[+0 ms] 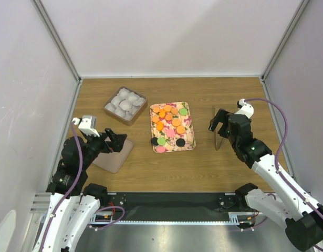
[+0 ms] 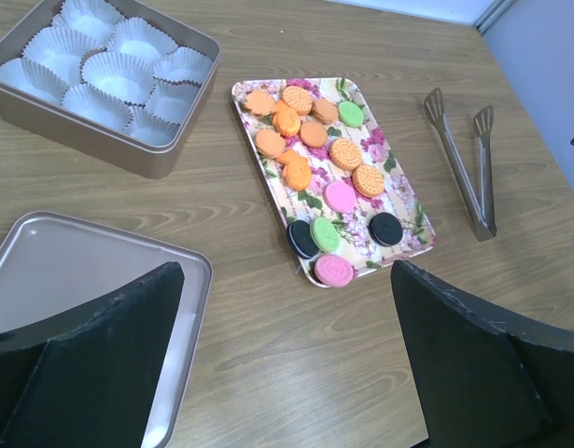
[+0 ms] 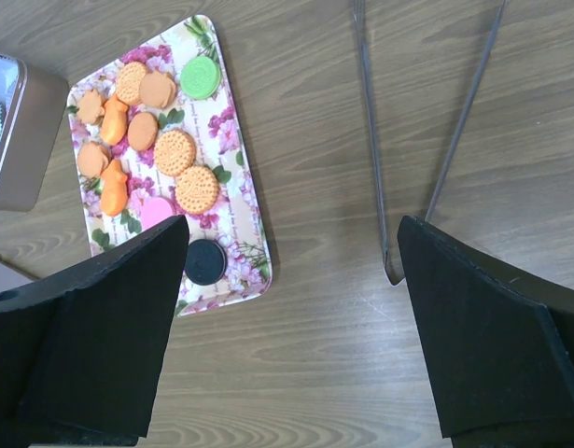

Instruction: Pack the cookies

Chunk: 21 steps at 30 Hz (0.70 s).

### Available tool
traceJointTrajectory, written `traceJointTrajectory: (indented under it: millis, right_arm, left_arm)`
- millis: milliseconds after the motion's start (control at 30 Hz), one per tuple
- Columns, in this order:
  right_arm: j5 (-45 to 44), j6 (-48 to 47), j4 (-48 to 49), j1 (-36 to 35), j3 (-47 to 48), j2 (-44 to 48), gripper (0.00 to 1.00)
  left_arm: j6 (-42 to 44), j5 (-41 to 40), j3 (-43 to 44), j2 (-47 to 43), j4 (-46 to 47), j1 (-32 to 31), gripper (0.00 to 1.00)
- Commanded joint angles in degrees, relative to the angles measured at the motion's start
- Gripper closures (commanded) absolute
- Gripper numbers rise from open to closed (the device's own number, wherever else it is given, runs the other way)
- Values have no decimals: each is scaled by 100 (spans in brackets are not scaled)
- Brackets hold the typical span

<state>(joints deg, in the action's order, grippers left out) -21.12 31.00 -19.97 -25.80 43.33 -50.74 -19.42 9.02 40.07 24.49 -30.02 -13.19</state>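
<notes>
I should next lower and turn my right gripper onto the tongs' arm farther from the tray [image 3: 469, 105], because the spread arms leave open space on both sides of it.
Several orange, pink, green and black cookies [image 1: 168, 118] lie on a floral tray [image 1: 188, 124] at the table's middle; they also show in the left wrist view [image 2: 313, 134] and the right wrist view [image 3: 175, 151]. A brown tin [image 1: 142, 107] of white paper cups [image 1: 124, 103] stands left of the tray. Metal tongs [image 1: 216, 130] lie on the table right of the tray, under my right gripper [image 1: 220, 122], which is open and empty. My left gripper [image 1: 117, 140] is open and empty above the tin lid [image 1: 113, 160].
The tin lid [image 2: 72, 271] lies flat at the near left. The tongs [image 2: 462, 163] lie with their tips pointing away from me; in the right wrist view the tongs [image 3: 374, 159] run between my fingers. Grey walls enclose the table on three sides.
</notes>
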Motion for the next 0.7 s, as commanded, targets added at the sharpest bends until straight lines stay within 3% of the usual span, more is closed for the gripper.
traceJointTrajectory:
  millis: [0,467,667]
  right_arm:
    - [-120,-51,-60,58,96,20,0]
    - [-181,-226,-657,470,693,-700,0]
    - [161,-288,-640,1557,817,-1147,1]
  left_arm:
    - [26,109,-17,21,234,36,0]
    - [17,179,-44,-102,251,27,0]
    - [26,179,-35,-102,260,27,0]
